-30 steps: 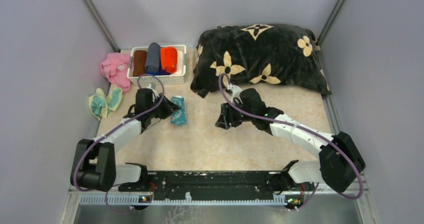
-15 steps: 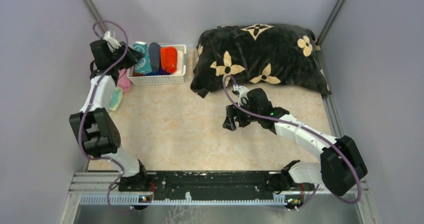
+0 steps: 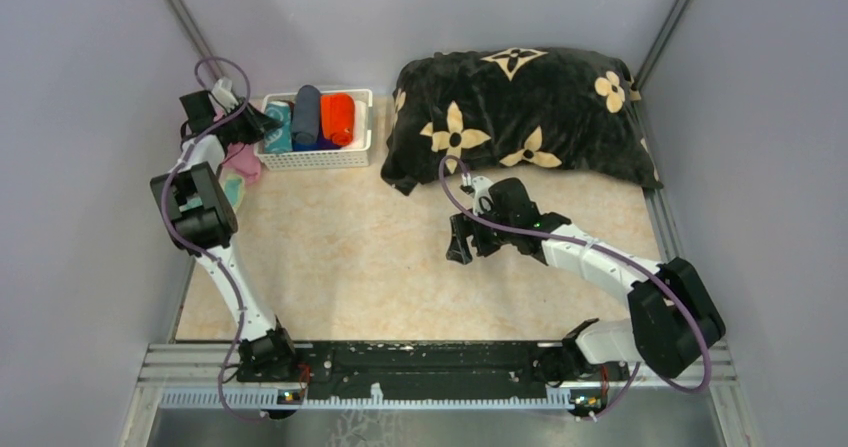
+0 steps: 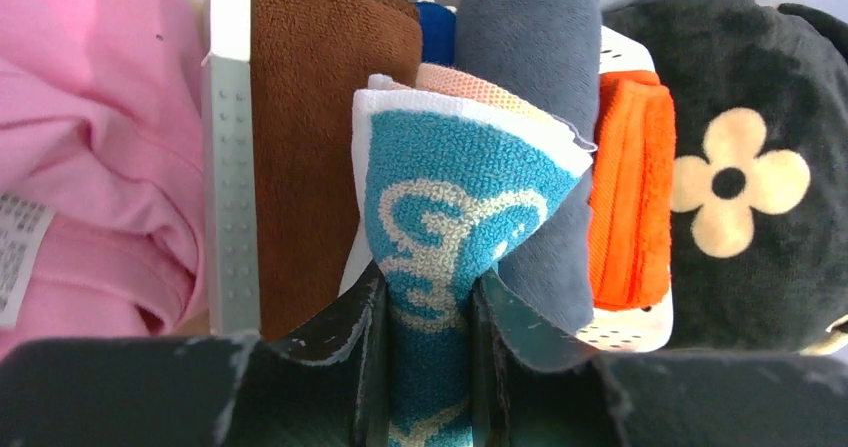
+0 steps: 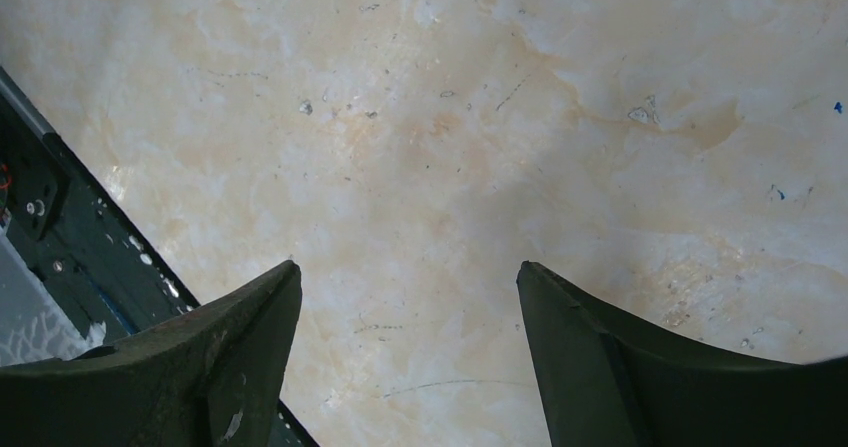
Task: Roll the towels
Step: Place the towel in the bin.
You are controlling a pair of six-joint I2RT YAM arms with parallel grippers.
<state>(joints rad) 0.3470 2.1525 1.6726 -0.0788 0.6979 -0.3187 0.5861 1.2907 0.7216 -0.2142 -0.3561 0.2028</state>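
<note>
I need to move my left gripper outward next, along the gap between the brown and grey rolls, because the far end of the teal towel sits short of theirs.
My left gripper is shut on the rolled teal towel with pale print and holds it over the white basket, between a brown roll and a grey roll. An orange-red towel roll lies at the basket's right end. From above, the left gripper is at the basket's left end with the teal towel in it. The pale yellow towel peeks out behind the left arm. My right gripper hangs open over bare table.
A crumpled pink cloth lies left of the basket. The big black cushion with cream flowers fills the back right. Grey walls close in on both sides, and the black base rail runs along the near edge.
The left arm carried the teal towel from mid-table up to the basket and has settled it lower at the left end. The right gripper opened wider and shifted slightly right.
</note>
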